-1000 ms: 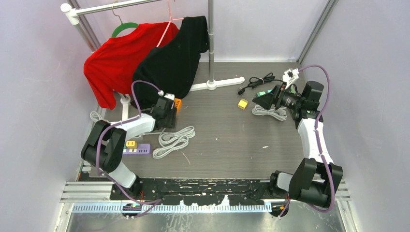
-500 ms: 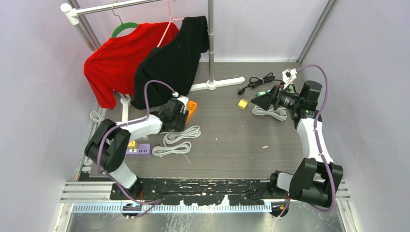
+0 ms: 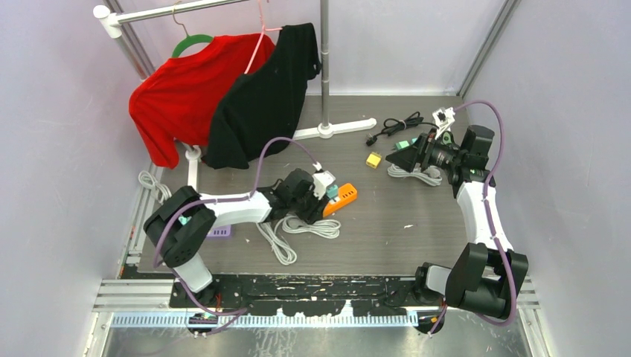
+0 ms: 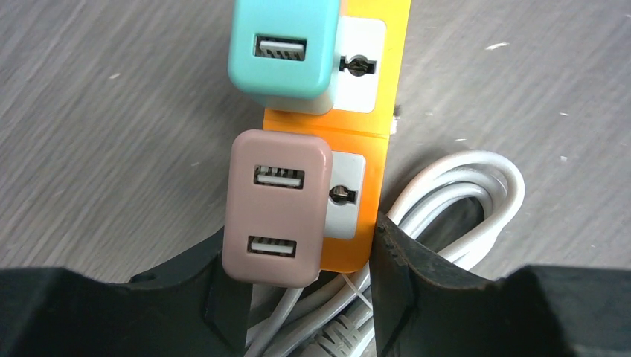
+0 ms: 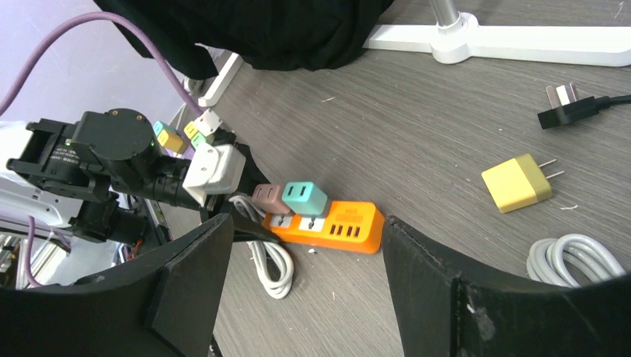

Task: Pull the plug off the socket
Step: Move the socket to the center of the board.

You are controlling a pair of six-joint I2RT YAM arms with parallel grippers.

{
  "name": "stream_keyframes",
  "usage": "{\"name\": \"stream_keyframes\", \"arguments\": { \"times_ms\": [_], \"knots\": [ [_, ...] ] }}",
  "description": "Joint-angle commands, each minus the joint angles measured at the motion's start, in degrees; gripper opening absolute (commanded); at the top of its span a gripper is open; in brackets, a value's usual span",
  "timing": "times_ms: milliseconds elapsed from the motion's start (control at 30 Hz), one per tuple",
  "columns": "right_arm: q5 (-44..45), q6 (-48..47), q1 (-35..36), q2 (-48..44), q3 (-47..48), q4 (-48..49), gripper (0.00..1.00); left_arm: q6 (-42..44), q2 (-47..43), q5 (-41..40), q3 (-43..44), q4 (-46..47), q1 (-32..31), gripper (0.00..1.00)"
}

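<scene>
Bare tabletop lies to the right of my left gripper in the top view, so next my left gripper should shift the power strip's cable end that way and release it there.
An orange power strip lies near the table's middle with a teal plug and a pink plug seated in its sockets. Its white cable is coiled beside it. My left gripper is shut on the cable end of the strip, one finger by the pink plug, the other against the orange side. My right gripper hangs open and empty over the right part of the table. From there its camera shows the strip, the teal plug and the pink plug.
A loose yellow plug and a black cord lie at the back right, with a white cable coil under my right gripper. A clothes rack holds red and black shirts at the back. A purple power strip lies at the left.
My left gripper has carried the orange strip to the right, from beside the black shirt towards the table's middle, with its white cable trailing behind. The right arm has hardly moved.
</scene>
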Motion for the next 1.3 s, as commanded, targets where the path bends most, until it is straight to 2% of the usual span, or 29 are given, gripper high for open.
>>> {"name": "stream_keyframes", "arguments": {
  "times_ms": [0,100,233,300,400,567,700,833,900,1033,1100,1167,1267],
  "knots": [
    [-0.96,-4.09,0.26,-0.65,2.30,-1.88,0.77,2.45,0.81,6.82,0.57,8.59,-2.96,0.00],
    [-1.19,-8.10,0.27,-0.56,3.04,-5.54,0.77,3.39,1.83,10.95,0.04,10.31,-3.84,0.00],
    [-1.22,-12.25,0.65,-0.31,3.67,-8.54,0.77,3.46,3.30,12.21,0.08,11.90,-5.18,0.05],
    [-1.33,-14.63,0.95,-0.23,4.12,-10.56,0.77,3.28,4.37,12.29,0.44,12.80,-6.18,0.14],
    [-1.36,-18.17,1.07,-0.42,4.98,-14.02,0.76,1.62,5.44,10.79,1.59,13.32,-7.06,0.34],
    [-1.58,-21.20,1.03,-1.04,5.36,-16.55,0.76,-0.26,2.42,6.38,2.30,13.63,-7.13,0.65],
    [-2.17,-21.83,1.02,-1.00,5.32,-16.92,0.76,-0.46,-2.59,3.19,3.78,9.69,-7.19,0.76],
    [-4.54,-25.85,1.04,-0.84,5.45,-20.19,0.76,-1.33,-8.44,0.09,2.64,7.77,-7.13,0.77],
    [-7.47,-35.61,1.11,-0.82,6.13,-28.22,0.78,-2.55,-12.60,-0.43,0.46,8.16,-7.12,0.77],
    [-10.41,-69.01,2.05,-0.77,8.16,-52.80,0.99,-7.17,-20.86,0.43,-6.74,10.54,-7.13,0.77],
    [-10.92,-82.05,2.89,-0.27,8.07,-60.69,1.00,-10.66,-25.04,1.43,-10.58,11.03,-7.15,0.77],
    [-9.76,-89.73,4.53,0.32,7.92,-64.38,1.00,-13.69,-28.28,2.23,-14.13,11.11,-7.13,0.77],
    [-5.36,-93.92,7.64,1.14,7.04,-65.13,1.00,-16.96,-32.46,3.74,-19.16,11.22,-7.14,0.77]
  ]
}}
